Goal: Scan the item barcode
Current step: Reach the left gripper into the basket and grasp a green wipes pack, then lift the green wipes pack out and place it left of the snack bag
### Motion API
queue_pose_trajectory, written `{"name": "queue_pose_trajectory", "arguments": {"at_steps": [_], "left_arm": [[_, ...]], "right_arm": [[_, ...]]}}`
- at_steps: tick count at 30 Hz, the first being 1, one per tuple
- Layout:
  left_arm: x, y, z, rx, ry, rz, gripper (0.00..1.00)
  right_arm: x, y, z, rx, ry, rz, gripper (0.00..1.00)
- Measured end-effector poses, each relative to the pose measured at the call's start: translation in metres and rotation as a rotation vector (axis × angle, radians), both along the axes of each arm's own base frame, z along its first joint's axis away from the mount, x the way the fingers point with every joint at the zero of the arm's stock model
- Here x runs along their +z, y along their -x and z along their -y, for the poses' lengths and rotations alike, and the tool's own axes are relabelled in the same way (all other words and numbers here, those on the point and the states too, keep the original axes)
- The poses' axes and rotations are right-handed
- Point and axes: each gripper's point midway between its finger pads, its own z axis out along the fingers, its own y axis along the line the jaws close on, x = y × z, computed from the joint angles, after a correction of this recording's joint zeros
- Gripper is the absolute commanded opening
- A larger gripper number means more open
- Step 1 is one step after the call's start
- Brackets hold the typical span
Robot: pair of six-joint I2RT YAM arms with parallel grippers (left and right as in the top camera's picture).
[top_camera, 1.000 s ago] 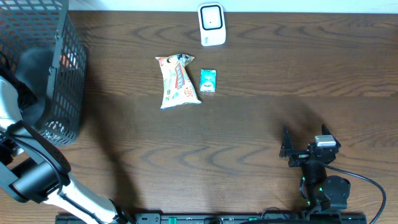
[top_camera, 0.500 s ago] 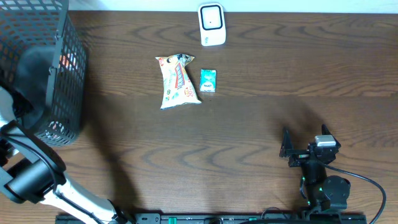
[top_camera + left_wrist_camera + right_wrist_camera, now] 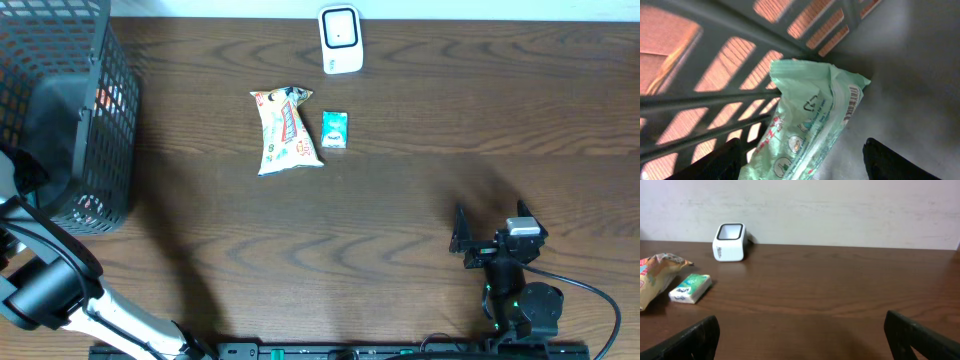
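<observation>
My left gripper will go down deeper into the black mesh basket [image 3: 110,120] next, to the seam of the pale green packet, because that part of the packet is still below my open fingers.
Inside the black mesh basket [image 3: 110,120] lies a pale green packet [image 3: 810,115], its barcode [image 3: 854,97] showing on the right edge. My left gripper [image 3: 805,162] stands open over the packet's near end, one finger on either side, neither pressing it. In the overhead view the left arm reaches into the basket and hides that gripper. The white scanner [image 3: 340,40] stands at the table's far edge, also in the right wrist view as the scanner [image 3: 730,241]. My right gripper [image 3: 465,240] rests open and empty near the front right.
A snack bag [image 3: 285,130] and a small green box [image 3: 335,129] lie side by side in front of the scanner. The basket's slatted wall is on the left side of the left gripper, with open basket floor to its right. Bare wood lies ahead of the right gripper [image 3: 802,340].
The left arm has shifted slightly downward at the basket. The right arm and the items on the table have not moved.
</observation>
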Motion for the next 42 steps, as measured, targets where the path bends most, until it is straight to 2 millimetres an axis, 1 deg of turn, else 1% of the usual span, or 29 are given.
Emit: {"name": "queue_pose_trajectory", "arguments": {"at_steps": [8, 14, 19, 21, 24, 26, 27, 28, 32, 37, 40, 42], "left_arm": [[-0.014, -0.004, 0.009, -0.059, 0.038, 0.010, 0.75], [-0.013, -0.005, 0.004, -0.067, 0.015, 0.010, 0.75], [-0.014, -0.002, 0.001, -0.068, 0.019, 0.017, 0.61], [-0.019, 0.000, 0.003, -0.069, 0.035, 0.019, 0.58], [-0.027, 0.003, 0.006, -0.071, 0.049, 0.021, 0.57], [-0.031, 0.003, 0.007, -0.072, 0.055, 0.024, 0.54], [-0.034, 0.004, 0.009, -0.074, 0.061, 0.021, 0.46], [-0.036, 0.005, 0.010, -0.075, 0.066, 0.018, 0.34], [-0.036, 0.004, 0.010, -0.079, 0.066, 0.025, 0.08], [-0.034, -0.002, 0.008, -0.076, 0.057, 0.056, 0.07], [-0.032, -0.012, 0.012, -0.093, 0.084, 0.115, 0.07], [-0.026, -0.025, 0.016, -0.109, 0.106, 0.191, 0.07]], "right_arm": [[0.000, 0.000, 0.000, 0.000, 0.000, 0.000, 0.99], [0.000, 0.000, 0.000, 0.000, 0.000, 0.000, 0.99], [0.000, 0.000, 0.000, 0.000, 0.000, 0.000, 0.99], [0.000, 0.000, 0.000, 0.000, 0.000, 0.000, 0.99], [0.000, 0.000, 0.000, 0.000, 0.000, 0.000, 0.99], [0.000, 0.000, 0.000, 0.000, 0.000, 0.000, 0.99], [0.000, 0.000, 0.000, 0.000, 0.000, 0.000, 0.99], [0.000, 0.000, 0.000, 0.000, 0.000, 0.000, 0.99], [0.000, 0.000, 0.000, 0.000, 0.000, 0.000, 0.99], [0.000, 0.000, 0.000, 0.000, 0.000, 0.000, 0.99], [0.000, 0.000, 0.000, 0.000, 0.000, 0.000, 0.99], [0.000, 0.000, 0.000, 0.000, 0.000, 0.000, 0.99]]}}
